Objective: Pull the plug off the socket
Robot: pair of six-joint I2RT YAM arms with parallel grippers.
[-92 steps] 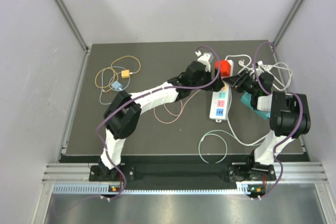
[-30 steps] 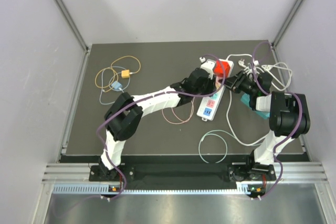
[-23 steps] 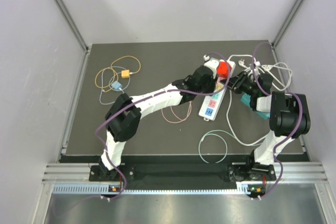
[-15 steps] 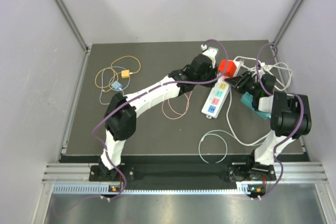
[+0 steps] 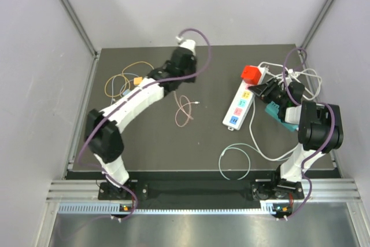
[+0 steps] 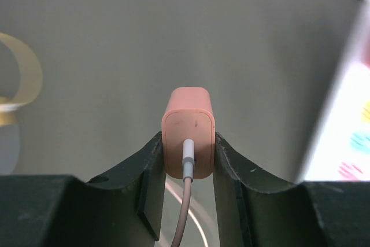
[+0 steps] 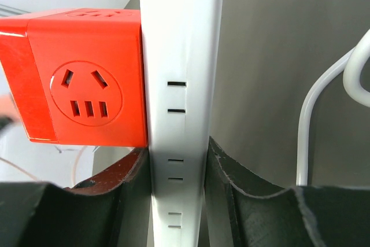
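Note:
The robot's left gripper should next move across and down onto the thin cables to release the plug, because the cables are below it, to its left in the top view.
My left gripper (image 6: pixel 188 155) is shut on a small pink plug (image 6: pixel 188 131) and holds it above the dark table, its pink cable (image 6: pixel 182 218) hanging down between the fingers. In the top view that gripper (image 5: pixel 184 63) is at the back middle, well left of the white socket strip (image 5: pixel 240 105), and the cable (image 5: pixel 185 110) trails on the mat. The strip carries a red cube adapter (image 5: pixel 250 74) at its far end. My right gripper (image 7: pixel 178 166) is shut on the strip (image 7: pixel 179 56) just below the red cube (image 7: pixel 87 85).
Orange and blue thin cables (image 5: pixel 124 82) lie at the back left. White cables (image 5: pixel 300 76) are bunched at the back right, and one loops (image 5: pixel 237 157) toward the front edge. A teal object (image 5: pixel 277 112) sits beside the right wrist.
The left arm has swung left and back, carrying the pink plug away from the strip. The strip has stayed roughly in place and now lies more slanted; the right gripper stays shut on it.

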